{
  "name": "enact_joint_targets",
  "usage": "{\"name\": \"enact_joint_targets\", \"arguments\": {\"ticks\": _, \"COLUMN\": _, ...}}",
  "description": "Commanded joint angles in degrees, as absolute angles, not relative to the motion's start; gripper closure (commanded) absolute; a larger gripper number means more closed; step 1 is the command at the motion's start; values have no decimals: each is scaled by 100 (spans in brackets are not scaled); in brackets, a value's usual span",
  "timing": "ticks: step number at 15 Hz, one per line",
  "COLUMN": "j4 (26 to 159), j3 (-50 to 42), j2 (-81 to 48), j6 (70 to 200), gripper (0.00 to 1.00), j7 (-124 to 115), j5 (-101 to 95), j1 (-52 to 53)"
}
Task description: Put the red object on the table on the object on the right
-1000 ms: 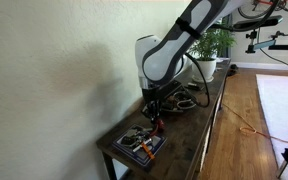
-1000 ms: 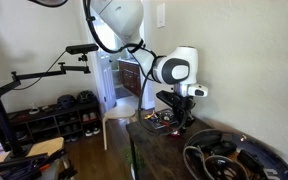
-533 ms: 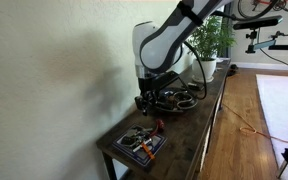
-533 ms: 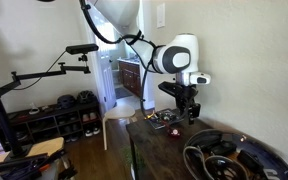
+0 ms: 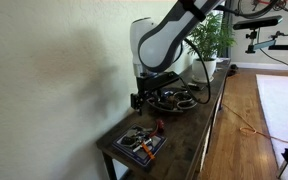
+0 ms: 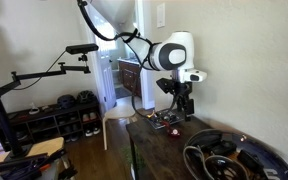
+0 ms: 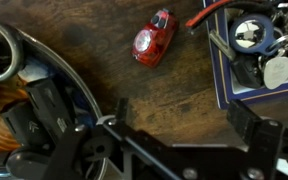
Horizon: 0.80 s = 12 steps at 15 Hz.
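My gripper moves toward the small red object (image 6: pixel 166 131) (image 7: pixel 154 38) next. It turns slightly and lowers its open fingers astride the object, since the object lies at an angle to them on the wood below.
The red object (image 7: pixel 154 38) is small, rounded and glossy, and lies on the bare dark wood of the table (image 7: pixel 164 85). It also shows in an exterior view (image 5: pixel 159 127). To its right in the wrist view is a blue-edged flat box (image 7: pixel 222 78) holding metal parts and a red cable; it sits at the table's end (image 5: pixel 137 143). My gripper (image 7: pixel 179 120) hangs open above the wood, a short way from the red object, with nothing between its fingers (image 7: pixel 246 118). In both exterior views the gripper (image 5: pixel 144 100) (image 6: pixel 183 106) is raised above the table.
A round black tray (image 7: pixel 79 90) with cables and dark parts fills the left of the wrist view and lies further along the table (image 5: pixel 179 100) (image 6: pixel 224 155). A potted plant (image 5: pixel 212 45) stands at the far end. A wall runs along one side of the table.
The gripper has risen from the table by the red object and its jaws have gone from shut to open. The red object stays on the wood.
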<state>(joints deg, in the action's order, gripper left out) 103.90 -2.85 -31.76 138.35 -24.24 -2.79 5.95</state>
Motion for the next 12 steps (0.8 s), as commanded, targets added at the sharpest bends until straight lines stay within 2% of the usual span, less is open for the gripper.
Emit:
{"name": "enact_joint_targets", "arguments": {"ticks": 1, "j4": 10766, "j3": -455, "j2": -2894, "j6": 13771, "gripper": 0, "j7": -3080, "j5": -135, "j1": 789}}
{"name": "enact_joint_targets", "arguments": {"ticks": 12, "j4": 11237, "j3": -559, "j2": -2871, "j6": 13888, "gripper": 0, "j7": -3961, "j5": 49, "j1": 771}}
